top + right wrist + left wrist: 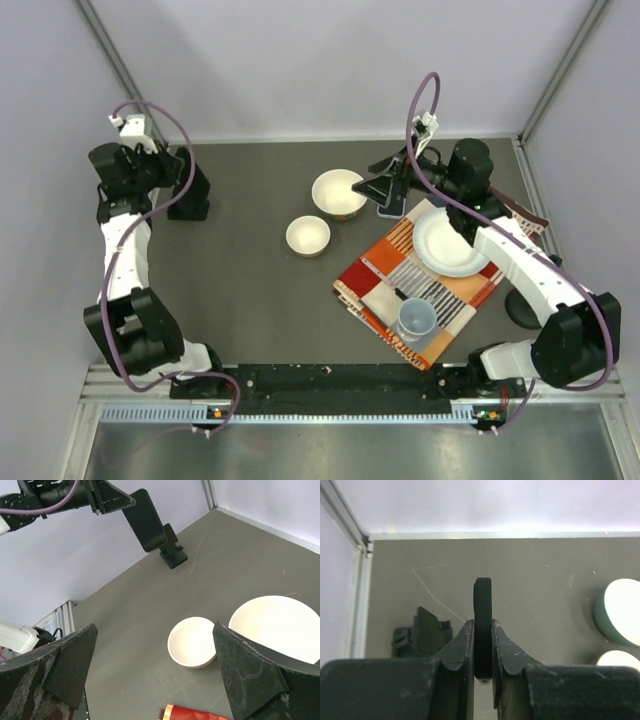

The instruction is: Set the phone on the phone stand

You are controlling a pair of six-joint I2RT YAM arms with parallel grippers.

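Note:
The stand's backrest [192, 202] [431, 630] is below my left gripper, to the left in its wrist view, so I next bring that gripper down and across to release the phone against the backrest.
My left gripper [168, 168] is shut on the black phone [186, 172] and holds it edge-on in the air at the far left of the table. In the left wrist view the phone [483, 600] stands upright between the fingers of that gripper [482, 623]. The black phone stand [422, 632] sits on the table below and to the left of it. It also shows in the top view [192, 208]. The right wrist view shows the phone [145, 520] tilted just above and in front of the stand [172, 556]. My right gripper [385, 187] is open and empty beside the large bowl.
A large white bowl [339, 193] and a small white bowl [308, 236] stand mid-table. A striped cloth [385, 275] at the right carries a white plate [450, 242] and a clear cup [417, 320]. White walls close the back and sides.

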